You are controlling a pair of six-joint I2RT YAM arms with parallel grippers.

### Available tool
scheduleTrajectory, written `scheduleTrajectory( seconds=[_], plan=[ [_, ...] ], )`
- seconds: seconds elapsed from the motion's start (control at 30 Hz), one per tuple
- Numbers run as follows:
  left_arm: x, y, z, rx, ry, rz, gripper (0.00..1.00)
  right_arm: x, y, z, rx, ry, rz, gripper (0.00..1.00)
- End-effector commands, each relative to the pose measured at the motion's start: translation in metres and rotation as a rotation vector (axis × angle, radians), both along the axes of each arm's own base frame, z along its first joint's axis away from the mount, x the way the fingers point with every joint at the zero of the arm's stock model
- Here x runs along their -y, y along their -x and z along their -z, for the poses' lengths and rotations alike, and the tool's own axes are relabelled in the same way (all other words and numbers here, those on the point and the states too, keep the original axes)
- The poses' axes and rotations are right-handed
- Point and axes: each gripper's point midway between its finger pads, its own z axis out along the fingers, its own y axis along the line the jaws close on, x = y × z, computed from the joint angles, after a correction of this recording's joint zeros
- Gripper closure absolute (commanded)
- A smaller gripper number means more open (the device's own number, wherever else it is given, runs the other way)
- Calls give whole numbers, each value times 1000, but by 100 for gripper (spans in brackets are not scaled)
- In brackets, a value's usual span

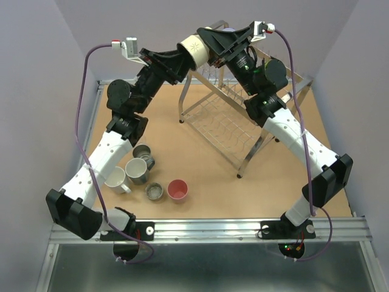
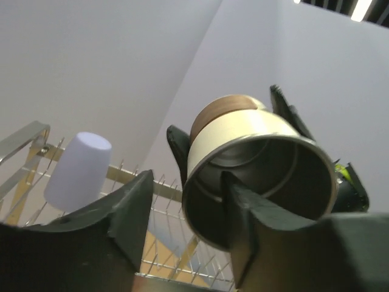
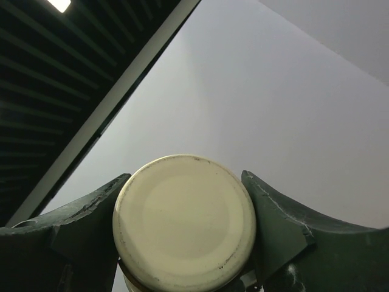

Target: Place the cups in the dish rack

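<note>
Next I need to move my right gripper away from my left gripper, tip the cup with its opening down and lower it onto the rack's upper wires, since it still hangs sideways, short of the rack and to its left.
A cream-and-brown cup (image 1: 196, 50) hangs on its side high up, short of the dish rack (image 1: 226, 125) and to its left, between both grippers. My right gripper (image 1: 214, 44) is shut on its base end, a finger pressed to each side of the cream bottom (image 3: 184, 222). My left gripper (image 1: 182, 61) is open at the cup's mouth (image 2: 261, 182). One of its fingers (image 2: 243, 207) reaches inside the rim, and the other (image 2: 130, 207) stands clear of the wall with a gap showing. A lavender cup (image 2: 79, 170) sits upside down on the rack's upper wires (image 2: 155, 188).
On the table near the left arm stand a white handled mug (image 1: 115, 179), three short metal cups (image 1: 143, 152) (image 1: 138, 170) (image 1: 154, 192) and a pink cup (image 1: 177, 190). The rack's bent legs (image 1: 249, 157) reach toward the table's middle. Grey walls close in the back and sides.
</note>
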Motion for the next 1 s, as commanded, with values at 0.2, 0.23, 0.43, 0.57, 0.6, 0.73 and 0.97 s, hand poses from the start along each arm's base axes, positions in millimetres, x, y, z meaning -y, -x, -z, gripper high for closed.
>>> scheduleTrajectory(
  seconds=[0.2,0.23,0.43,0.57,0.6,0.73,0.97],
  plan=[
    [-33,7,5,-33,-149,-150,1,49,15,-50,136,19,192,100],
    [-39,6,9,-42,-163,-177,1,56,15,-53,153,46,232,100],
    [-86,12,47,-131,-231,-334,1,104,-21,-41,98,283,512,100],
    [-107,16,71,-198,-314,-429,1,138,-47,-19,43,449,723,100],
    [-111,16,83,-231,-355,-451,1,145,-54,-6,5,522,776,100],
    [-116,16,115,-324,-439,-466,2,161,-73,16,-51,721,887,100],
    [-115,29,153,-400,-472,-419,5,161,-104,73,-149,1051,982,99]
  ],
)
